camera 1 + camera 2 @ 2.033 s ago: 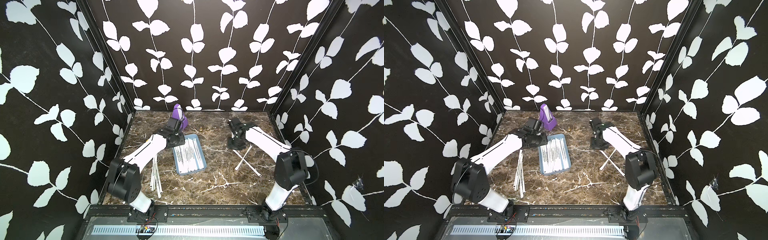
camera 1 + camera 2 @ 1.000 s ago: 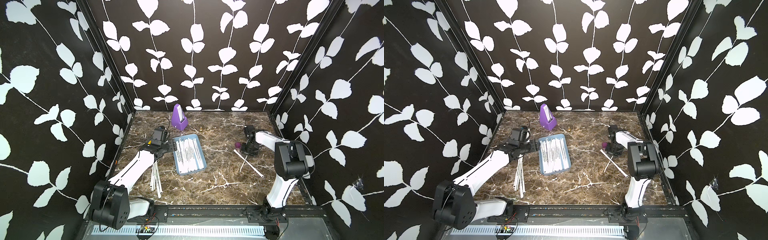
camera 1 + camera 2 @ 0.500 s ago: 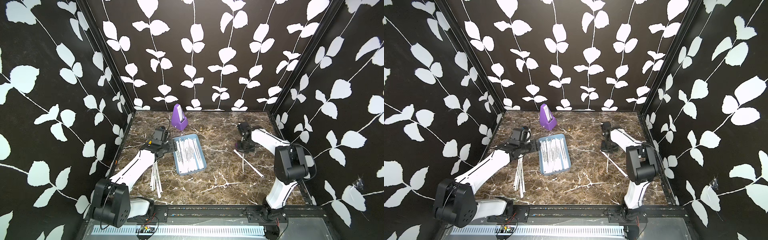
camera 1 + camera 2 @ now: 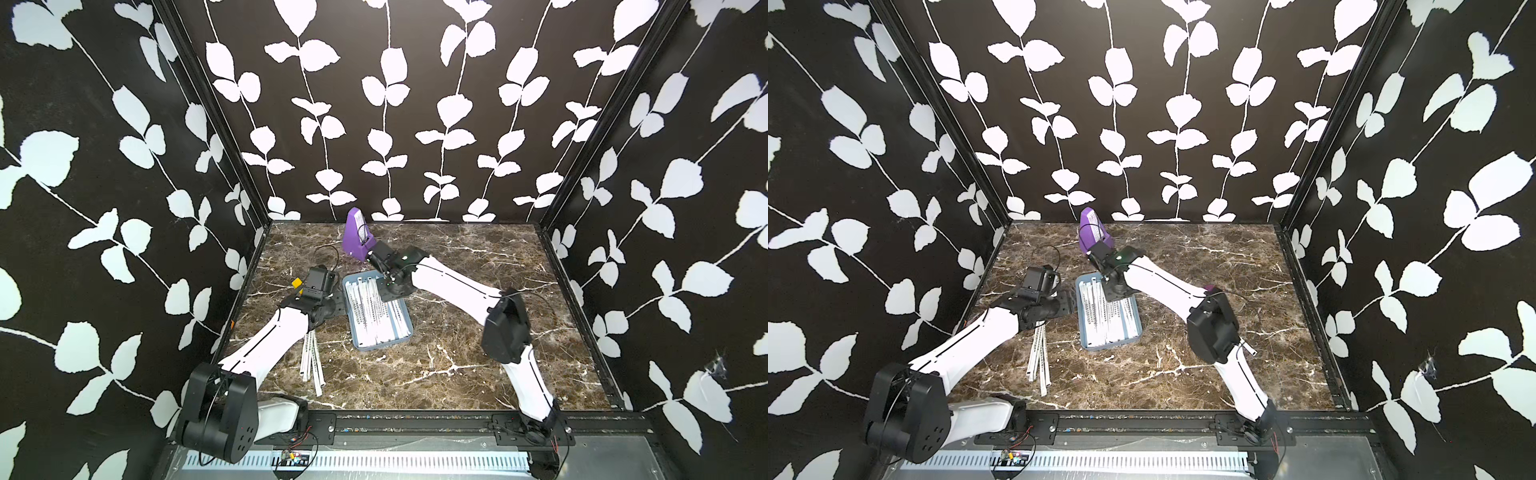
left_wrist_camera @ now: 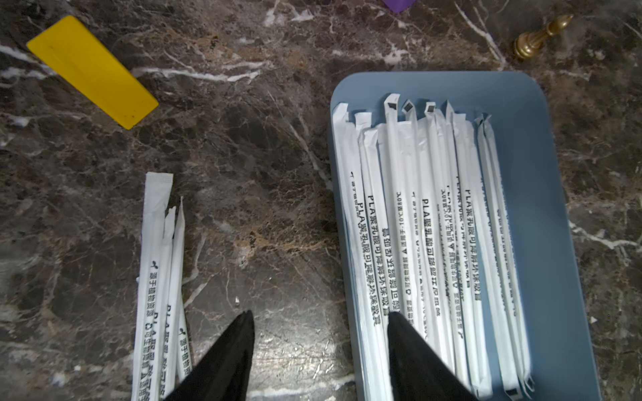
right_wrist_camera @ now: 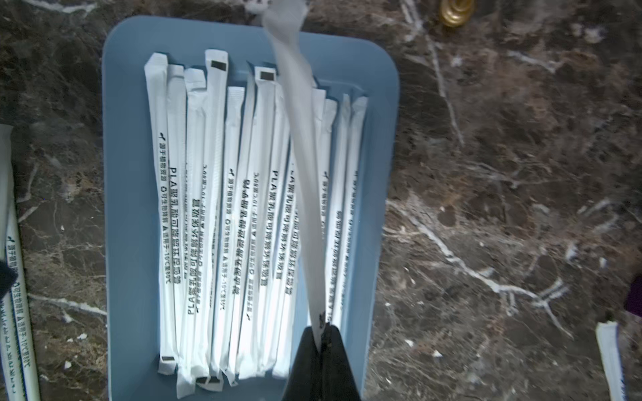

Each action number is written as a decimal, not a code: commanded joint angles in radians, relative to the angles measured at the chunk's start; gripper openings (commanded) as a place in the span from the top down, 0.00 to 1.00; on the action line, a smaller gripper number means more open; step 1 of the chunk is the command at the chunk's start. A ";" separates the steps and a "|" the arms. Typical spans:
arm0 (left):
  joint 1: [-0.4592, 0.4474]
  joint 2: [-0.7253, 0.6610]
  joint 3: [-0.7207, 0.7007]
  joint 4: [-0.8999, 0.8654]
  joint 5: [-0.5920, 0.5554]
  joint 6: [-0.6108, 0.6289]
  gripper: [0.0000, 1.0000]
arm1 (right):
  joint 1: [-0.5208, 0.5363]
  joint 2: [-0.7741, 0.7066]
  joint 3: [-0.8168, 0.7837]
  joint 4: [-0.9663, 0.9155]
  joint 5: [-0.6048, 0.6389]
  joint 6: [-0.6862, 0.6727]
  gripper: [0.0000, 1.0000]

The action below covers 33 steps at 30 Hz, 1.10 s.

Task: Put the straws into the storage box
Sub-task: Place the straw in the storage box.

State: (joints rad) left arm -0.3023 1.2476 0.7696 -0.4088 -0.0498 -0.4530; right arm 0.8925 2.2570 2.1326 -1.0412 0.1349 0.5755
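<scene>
My right gripper lowers to the narrow gap below it among the boxed straws next and releases the straw, since the straw still slants above them.
The storage box (image 4: pixel 374 347) (image 4: pixel 1100 347), a light blue tray, lies mid-table with several white wrapped straws (image 5: pixel 430 225) (image 6: pixel 215 208) side by side in it. My right gripper (image 6: pixel 323 326) (image 4: pixel 390 296) hangs over the box's right part, shut on the end of one straw (image 6: pixel 302 139) that slants above the others. My left gripper (image 5: pixel 319 314) (image 4: pixel 1067 305) is open and empty, low over the marble. One finger is near the loose straws (image 5: pixel 156 277) (image 4: pixel 311 365), the other over the box's left edge (image 5: pixel 542 208). One more straw (image 6: pixel 609 361) (image 4: pixel 1248 347) lies to the right.
A purple metronome (image 4: pixel 356 237) (image 4: pixel 1094 235) stands behind the box, close to my right wrist. A yellow block (image 5: pixel 92 71) (image 4: pixel 296 284) lies left of the box. A small brass chess piece (image 5: pixel 538 36) (image 6: pixel 455 10) sits past its far end. Patterned walls enclose three sides.
My right arm has swung from the right side of the table to over the box, its gripper shut on a straw. My left gripper has widened a little beside the box.
</scene>
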 commanded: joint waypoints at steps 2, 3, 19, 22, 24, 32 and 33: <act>0.010 -0.031 -0.020 -0.005 0.004 -0.004 0.37 | -0.005 0.107 0.150 -0.094 0.019 0.039 0.97; 0.009 -0.031 -0.021 0.001 0.010 -0.005 0.37 | -0.004 0.130 0.174 -0.094 0.019 0.043 0.97; 0.011 -0.002 -0.013 0.026 0.060 0.015 0.37 | -0.006 0.293 0.278 -0.109 0.075 0.079 0.90; 0.011 -0.002 -0.013 0.028 0.061 0.015 0.38 | -0.007 0.300 0.299 -0.120 0.066 0.073 0.86; 0.011 -0.002 -0.013 0.028 0.061 0.015 0.38 | -0.006 0.293 0.304 -0.122 0.052 0.075 0.82; 0.012 0.007 0.004 0.021 0.050 0.024 0.38 | -0.029 0.205 0.307 -0.132 -0.021 0.079 0.75; 0.011 0.006 0.012 0.012 0.046 0.028 0.38 | -0.036 0.183 0.298 -0.145 -0.023 0.073 0.74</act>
State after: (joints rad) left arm -0.2955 1.2518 0.7624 -0.3916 0.0029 -0.4450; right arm 0.8787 2.5301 2.3981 -1.1427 0.1337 0.6472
